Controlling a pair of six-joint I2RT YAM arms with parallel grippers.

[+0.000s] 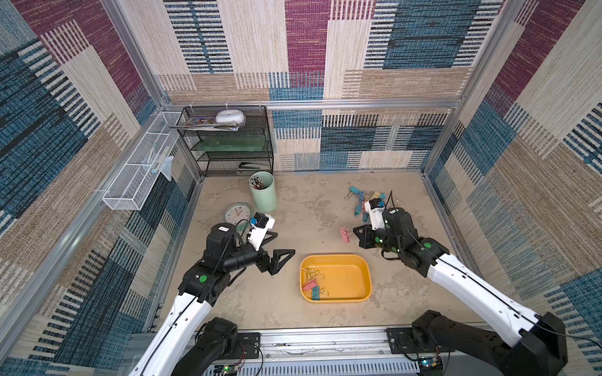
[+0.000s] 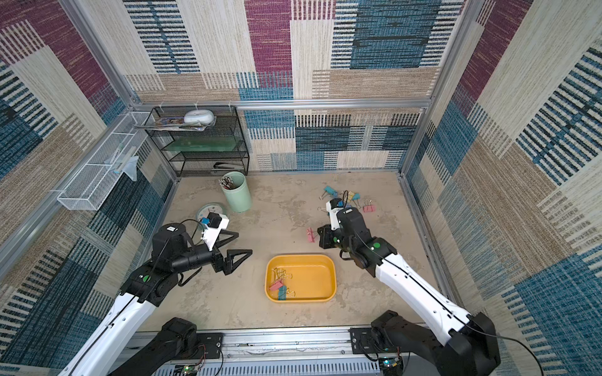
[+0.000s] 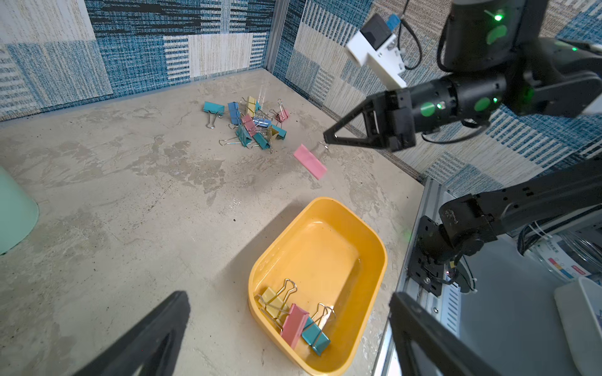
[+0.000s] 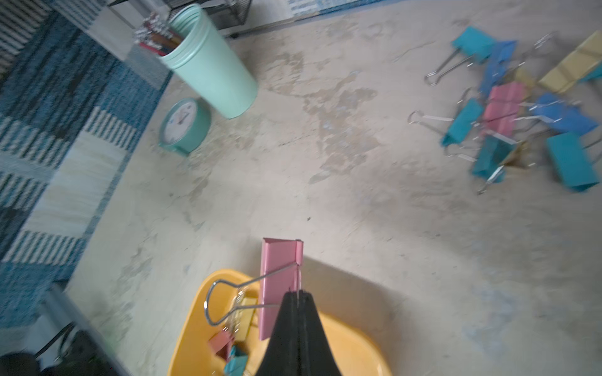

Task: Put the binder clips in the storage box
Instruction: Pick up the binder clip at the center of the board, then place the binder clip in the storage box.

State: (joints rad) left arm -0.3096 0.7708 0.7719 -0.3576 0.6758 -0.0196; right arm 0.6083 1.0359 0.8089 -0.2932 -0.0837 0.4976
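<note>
The right gripper draws back and down to the box's bottom [image 1: 326, 274] beside the yellow clip next and releases the pink clip's wire there, because that patch of the bottom is bare.
My right gripper [image 1: 355, 233] is shut on the wire handle of a pink binder clip [image 1: 344, 235], held above the table beyond the yellow-orange storage box [image 1: 350, 276]. In the right wrist view the gripper [image 4: 297, 294] pinches the wire while the pink clip [image 4: 279, 286] hangs over the box's edge [image 4: 355, 351]. Three clips [image 3: 293, 320], yellow, pink and teal, lie in one end of the box [image 3: 325, 254]. A pile of several clips [image 1: 360, 201] lies at the back right. My left gripper [image 1: 285, 242] stands open and empty, left of the box.
A mint-green cup [image 1: 264, 192] with pens and a small round clock [image 1: 237, 213] stand at the back left. Behind them is a black mesh shelf [image 1: 228, 143], and a white wire basket [image 1: 140, 175] hangs on the left wall.
</note>
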